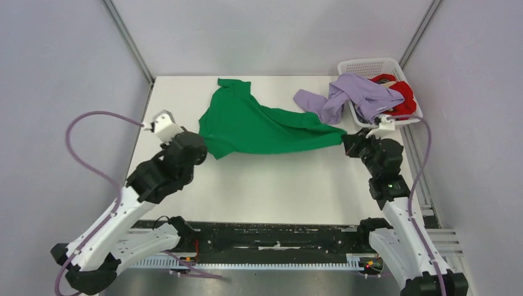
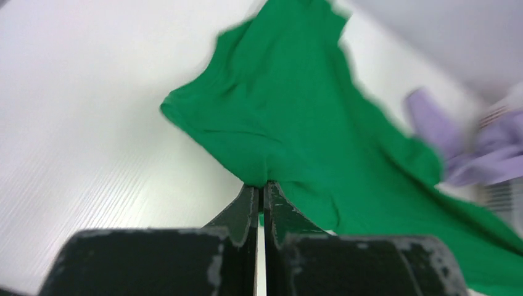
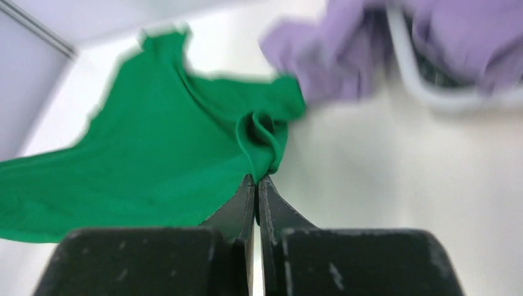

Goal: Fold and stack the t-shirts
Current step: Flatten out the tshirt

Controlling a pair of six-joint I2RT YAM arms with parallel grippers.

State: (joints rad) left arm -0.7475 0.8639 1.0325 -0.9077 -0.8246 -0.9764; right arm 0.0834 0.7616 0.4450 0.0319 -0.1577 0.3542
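Observation:
I need to lift the shirt's corner in my left gripper next, carry it outward and down to the back edge of the table, and let it go there, because the shirt lies bunched up.
The bright green t-shirt (image 1: pixel 259 123) lies stretched across the back half of the white table (image 1: pixel 277 185), between my two grippers. My left gripper (image 1: pixel 200 151) is shut on its left lower corner; the left wrist view shows the cloth (image 2: pixel 296 111) pinched at the gripper (image 2: pixel 262 184). My right gripper (image 1: pixel 348 143) is shut on its right corner; the right wrist view shows the cloth (image 3: pixel 154 154) bunched at the gripper (image 3: pixel 256 177). The pale lavender t-shirt (image 1: pixel 351 92) hangs out of the basket onto the table. The red t-shirt (image 1: pixel 404 92) lies in the basket.
The white lattice basket (image 1: pixel 364 65) stands at the table's back right corner, just behind my right gripper. Grey walls close in the back and both sides. A black rail (image 1: pixel 277 237) runs along the near edge between the arm bases.

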